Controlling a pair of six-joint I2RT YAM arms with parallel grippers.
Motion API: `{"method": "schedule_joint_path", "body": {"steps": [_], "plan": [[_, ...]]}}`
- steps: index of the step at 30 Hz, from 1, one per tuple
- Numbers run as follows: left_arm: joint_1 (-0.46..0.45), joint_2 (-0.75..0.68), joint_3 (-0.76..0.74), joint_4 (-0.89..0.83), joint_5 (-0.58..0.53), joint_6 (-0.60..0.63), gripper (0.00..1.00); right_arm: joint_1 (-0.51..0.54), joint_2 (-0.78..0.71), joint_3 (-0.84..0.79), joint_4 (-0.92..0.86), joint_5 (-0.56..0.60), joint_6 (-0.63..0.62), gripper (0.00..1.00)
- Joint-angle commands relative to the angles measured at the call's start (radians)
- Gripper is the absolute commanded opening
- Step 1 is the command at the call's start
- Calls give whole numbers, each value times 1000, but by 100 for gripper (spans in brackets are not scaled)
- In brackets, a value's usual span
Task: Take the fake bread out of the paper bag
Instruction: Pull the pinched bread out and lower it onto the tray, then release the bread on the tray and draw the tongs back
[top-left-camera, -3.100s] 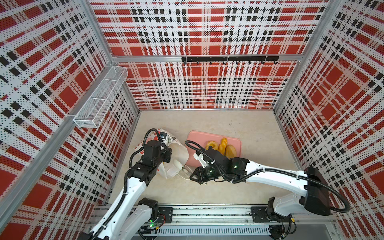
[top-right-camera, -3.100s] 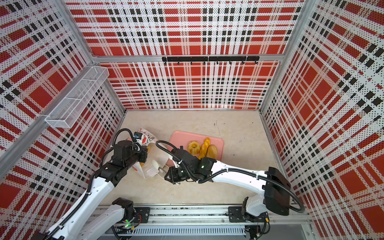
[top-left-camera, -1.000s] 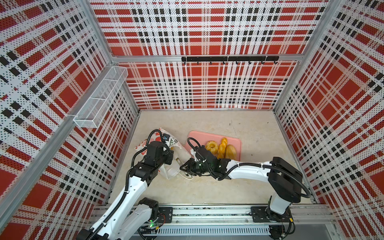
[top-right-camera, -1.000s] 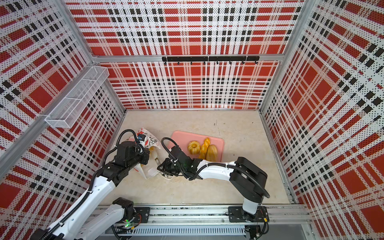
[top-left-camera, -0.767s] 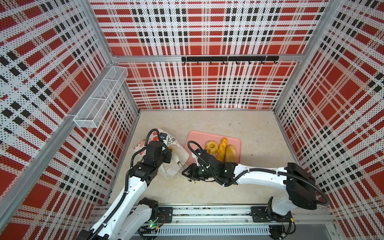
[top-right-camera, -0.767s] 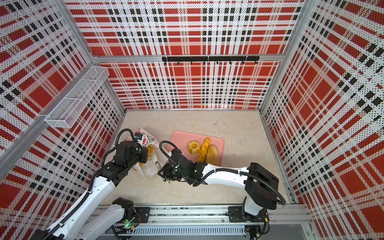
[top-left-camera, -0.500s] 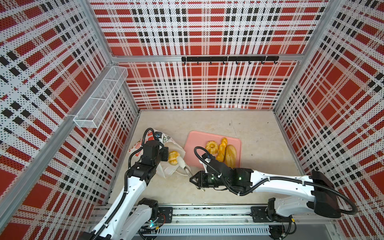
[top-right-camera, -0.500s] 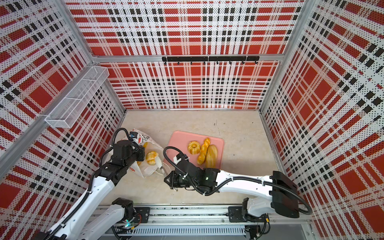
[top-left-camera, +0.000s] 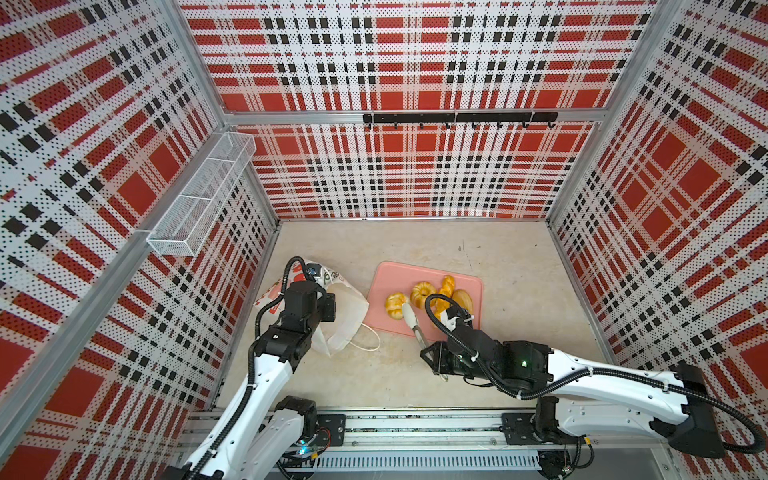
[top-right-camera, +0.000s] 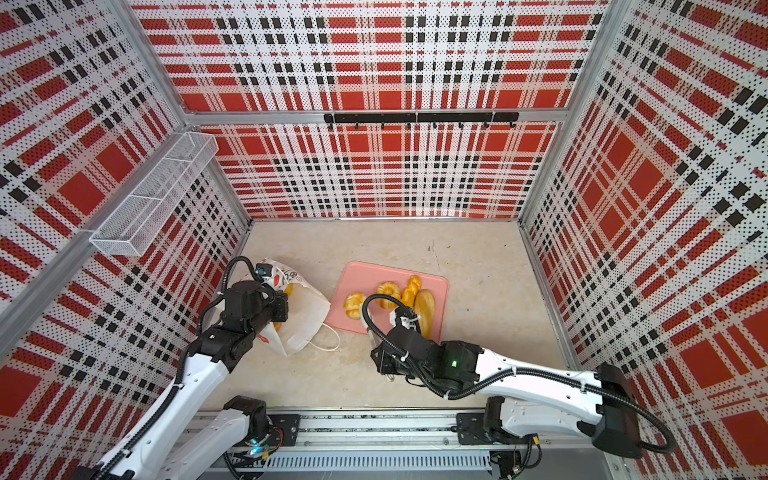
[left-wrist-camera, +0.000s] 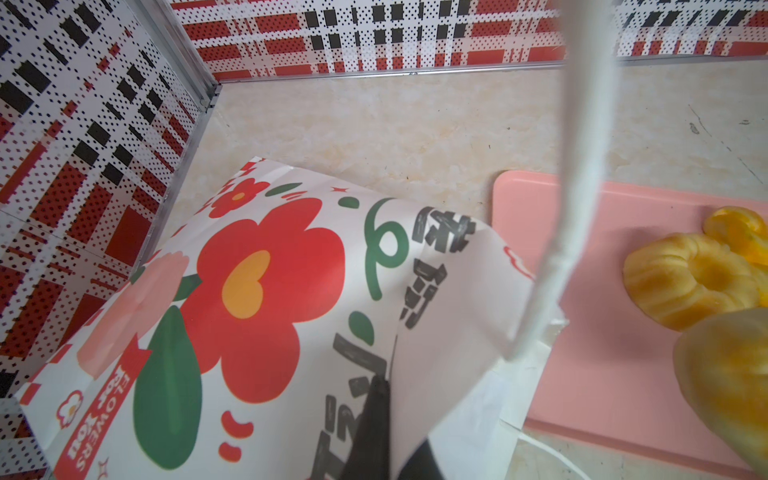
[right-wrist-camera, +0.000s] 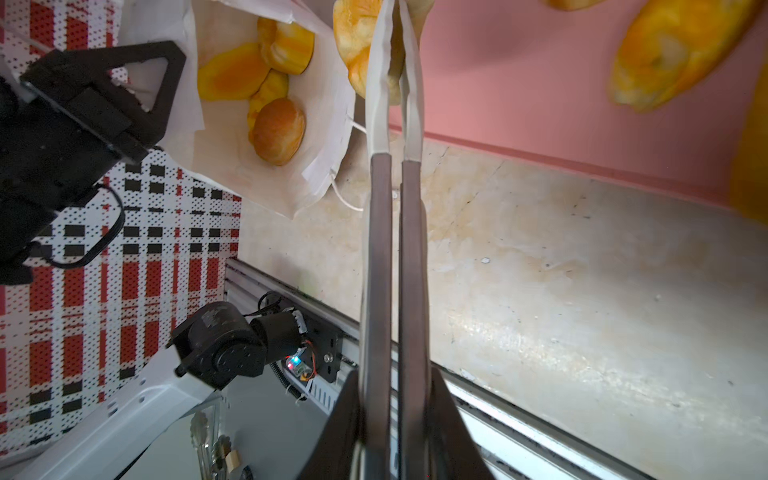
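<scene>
I will next move my right gripper's metal tongs toward the gathered loaves, down to bare tray (right-wrist-camera: 520, 88) beside the ring bun, and release the pinched bread.
The paper bag (top-left-camera: 347, 309) (top-right-camera: 305, 318) (left-wrist-camera: 266, 291) lies on its side at the left, mouth toward the pink tray (top-left-camera: 415, 272) (top-right-camera: 374, 274). My left gripper (top-left-camera: 322, 307) (left-wrist-camera: 386, 415) is shut on the bag's upper mouth edge, holding it open. Fake bread (right-wrist-camera: 278, 131) still shows inside the bag in the right wrist view. My right gripper (top-left-camera: 432, 361) (right-wrist-camera: 395, 415) is shut on metal tongs (top-left-camera: 412, 322) (right-wrist-camera: 392, 166). Their white tips hold a bun (top-left-camera: 394, 305) (right-wrist-camera: 351, 45) above the tray's left part. The tips pinch the bun.
Several golden loaves, including a ring bun (top-left-camera: 423, 293) (left-wrist-camera: 690, 282), lie on the tray's right half. The bag's cord handle (top-left-camera: 365, 340) trails on the floor. A wire basket (top-left-camera: 199, 199) hangs on the left wall, a hook rail (top-left-camera: 457, 118) on the back wall.
The right arm has swung the tongs from the bag's mouth over to the tray, where a bun they carried from the bag now hangs above it. The left gripper still holds the bag's edge.
</scene>
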Motion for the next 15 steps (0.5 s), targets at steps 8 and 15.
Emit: {"method": "schedule_joint_path", "body": {"steps": [8, 15], "plan": [[2, -14, -7, 26, 42, -24, 0, -46, -26, -95, -11, 24, 76, 0], [0, -14, -7, 26, 51, -21, 0, -89, -18, -158, 56, -24, 90, 0]]}}
